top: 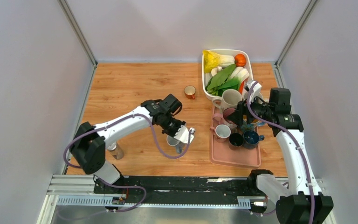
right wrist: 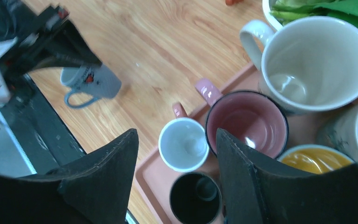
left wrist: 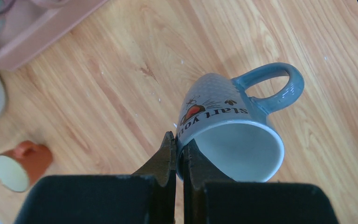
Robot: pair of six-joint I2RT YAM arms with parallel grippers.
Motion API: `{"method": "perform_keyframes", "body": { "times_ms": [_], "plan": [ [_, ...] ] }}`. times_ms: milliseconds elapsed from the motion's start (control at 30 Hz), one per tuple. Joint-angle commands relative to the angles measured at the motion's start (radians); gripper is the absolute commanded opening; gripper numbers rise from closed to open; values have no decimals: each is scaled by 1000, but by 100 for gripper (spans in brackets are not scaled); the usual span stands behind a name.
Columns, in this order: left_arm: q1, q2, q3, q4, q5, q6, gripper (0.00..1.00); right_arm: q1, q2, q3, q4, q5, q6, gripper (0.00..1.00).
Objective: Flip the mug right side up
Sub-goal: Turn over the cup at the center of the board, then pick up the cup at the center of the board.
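Observation:
The light blue mug (top: pixel 174 140) hangs tilted. Next, my left gripper moves down with a levelling turn to the bare wood and releases it on its base.
A light blue mug (left wrist: pixel 223 112) with dark lettering and a red motif hangs tilted in my left gripper (left wrist: pixel 179 142), its white inside facing the camera and its handle (left wrist: pixel 272 84) at the upper right. The jaws pinch its rim wall, one finger inside and one outside. In the top view the mug (top: pixel 174 140) is under the left gripper (top: pixel 179 137) above the wood. It also shows in the right wrist view (right wrist: pixel 91 81). My right gripper (right wrist: pixel 177 140) is open and empty above the pink tray (right wrist: pixel 151 179).
The pink tray (top: pixel 235 157) holds several upright mugs, among them a white one (right wrist: pixel 184 144), a pink one (right wrist: pixel 247 121) and a black one (right wrist: pixel 196 198). A white bin of vegetables (top: pixel 224 70) stands behind. A small orange cup (top: pixel 189 92) stands upright.

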Motion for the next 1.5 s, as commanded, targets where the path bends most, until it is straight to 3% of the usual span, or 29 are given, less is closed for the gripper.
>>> {"method": "perform_keyframes", "body": {
  "times_ms": [0,100,233,433,567,667,733,967,1167,1300,1467],
  "plan": [
    [-8,141,172,-16,-53,-374,0,12,-105,-16,-109,43,-281,64],
    [-8,228,285,-78,-128,-622,0,54,-164,-18,-150,21,-413,62],
    [-7,329,387,-157,-228,-882,0,160,-203,-21,-155,101,-461,59],
    [-8,452,495,-289,-232,-1189,3,383,-212,-2,-175,208,-480,56],
    [-8,449,462,-284,-227,-1228,18,473,-176,6,-173,216,-500,54],
    [-7,438,475,-296,-228,-1239,36,535,-135,20,-154,237,-527,54],
    [-7,418,489,-300,-214,-1238,41,587,-108,29,-137,250,-546,54],
    [49,278,534,-321,-179,-1247,46,755,24,48,-90,309,-616,54],
    [243,128,486,-273,-193,-1297,47,849,193,11,107,382,-571,53],
    [476,-48,352,-62,-113,-1454,48,945,279,12,185,490,-599,53],
    [547,-231,164,133,-171,-1505,48,979,380,42,193,476,-592,49]
  ]
}}
